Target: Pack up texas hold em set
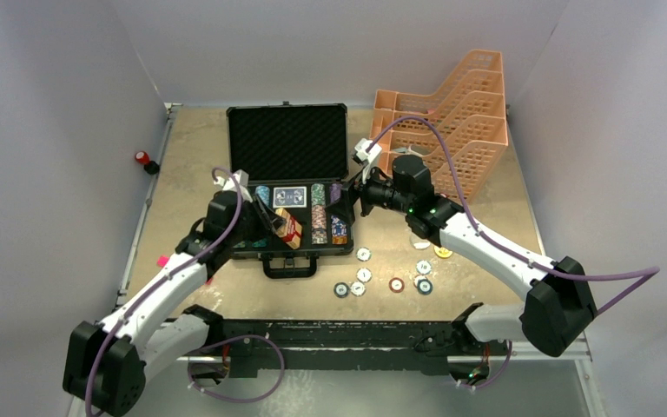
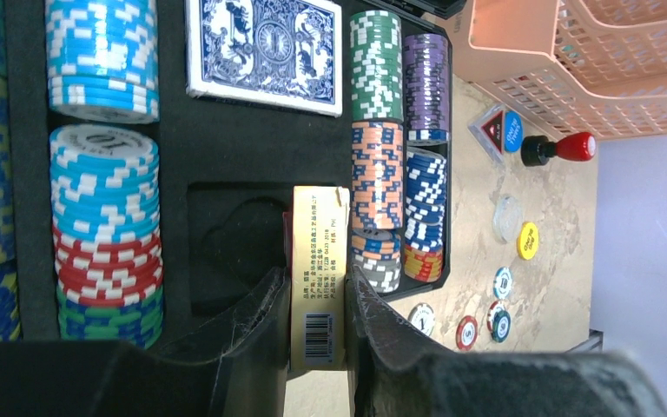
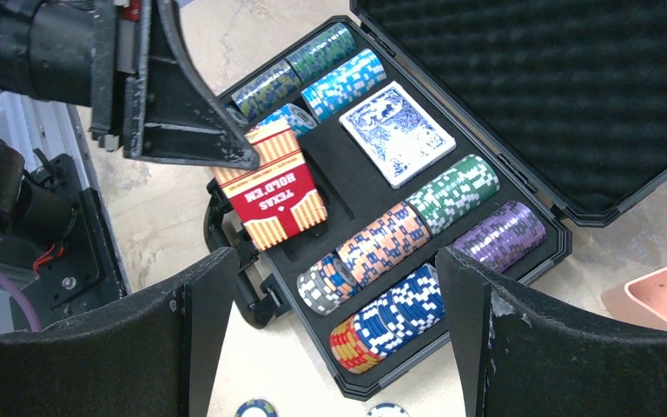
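Note:
My left gripper should tilt and lower the gold card deck into the empty foam slot near the handle [image 1: 290,228] [image 2: 262,248], then let go of it, because the deck hangs slanted there.
The black briefcase [image 1: 288,111] lies open mid-table, its rows filled with poker chips [image 2: 104,208]. A blue card deck [image 2: 265,52] rests in its slot. My left gripper [image 2: 320,300] is shut on a red and gold card deck [image 2: 320,252], held tilted just over the empty foam slot [image 2: 234,252] near the handle; the right wrist view shows the same deck [image 3: 271,187]. My right gripper [image 3: 334,261] hangs open above the case's right chip rows, holding nothing. Several loose chips [image 1: 395,284] and a yellow dealer button [image 1: 442,252] lie on the table right of the handle.
A peach lattice tray rack [image 1: 452,113] stands at the back right, close behind the right arm. A red-topped knob [image 1: 143,159] sits at the table's left edge, and a pink marker [image 1: 163,260] lies by the left arm.

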Motion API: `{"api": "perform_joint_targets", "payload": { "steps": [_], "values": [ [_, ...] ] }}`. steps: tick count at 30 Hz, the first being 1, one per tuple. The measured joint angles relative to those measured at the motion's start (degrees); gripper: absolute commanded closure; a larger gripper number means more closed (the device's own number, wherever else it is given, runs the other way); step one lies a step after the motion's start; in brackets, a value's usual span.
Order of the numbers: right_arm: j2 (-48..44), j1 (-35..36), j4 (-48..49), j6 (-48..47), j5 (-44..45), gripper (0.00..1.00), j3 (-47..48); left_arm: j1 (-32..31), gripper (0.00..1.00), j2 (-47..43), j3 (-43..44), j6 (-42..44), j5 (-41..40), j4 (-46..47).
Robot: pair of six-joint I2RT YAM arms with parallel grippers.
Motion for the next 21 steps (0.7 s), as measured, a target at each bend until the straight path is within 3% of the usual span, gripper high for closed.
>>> {"api": "perform_joint_targets", "payload": {
  "steps": [6, 21],
  "values": [
    [0.00, 0.00, 0.15, 0.28, 0.00, 0.14, -0.09, -0.07, 1.00, -4.90, -5.16, -3.63, -1.66, 4.50],
    [0.00, 0.00, 0.39, 0.44, 0.04, 0.14, -0.44, -0.04, 1.00, 0.26, -8.41, -7.37, -2.12, 17.25]
  ]
}}
